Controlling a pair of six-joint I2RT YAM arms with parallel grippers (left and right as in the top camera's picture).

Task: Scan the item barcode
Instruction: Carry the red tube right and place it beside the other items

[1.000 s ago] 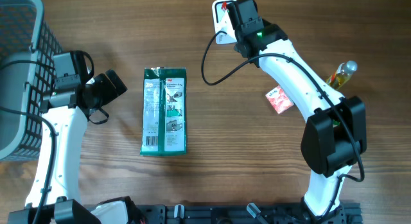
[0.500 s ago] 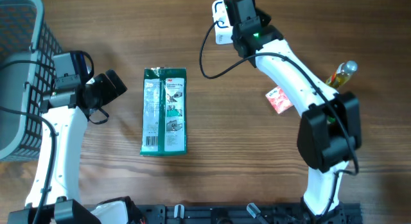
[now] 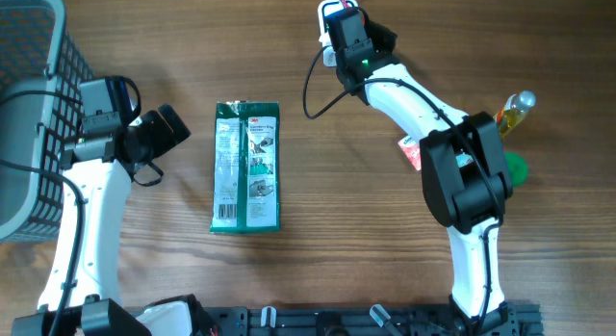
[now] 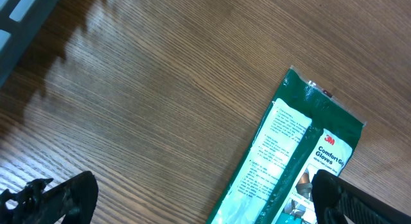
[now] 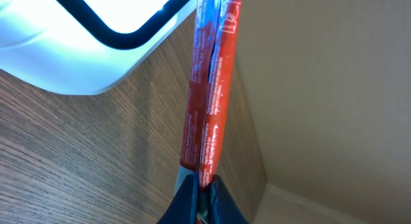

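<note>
My right gripper goes back and to the right in the overhead view next and releases the packet by the second red packet (image 3: 410,150), because other items lie there.
My right gripper (image 5: 204,182) is shut on a thin red packet (image 5: 209,89), which I see edge-on, sticking up from the fingers. The packet stands right next to the white scanner (image 5: 83,38) with its black-rimmed window. From overhead, the right gripper (image 3: 345,11) is at the far edge of the table, against the scanner (image 3: 328,33). A green glove package (image 3: 246,166) lies flat left of centre. My left gripper (image 3: 173,127) hangs open just left of its top end. In the left wrist view the package (image 4: 302,153) reaches under the right finger (image 4: 359,201).
A grey mesh basket (image 3: 29,57) stands at the far left. On the right lie a second red packet (image 3: 412,153), partly under the right arm, a small bottle (image 3: 513,111) and a green object (image 3: 516,168). A wall closes the far side (image 5: 334,89).
The right gripper has moved lower with the red packet, up against the scanner, and its arm has swung left. The left arm and the green package have not moved.
</note>
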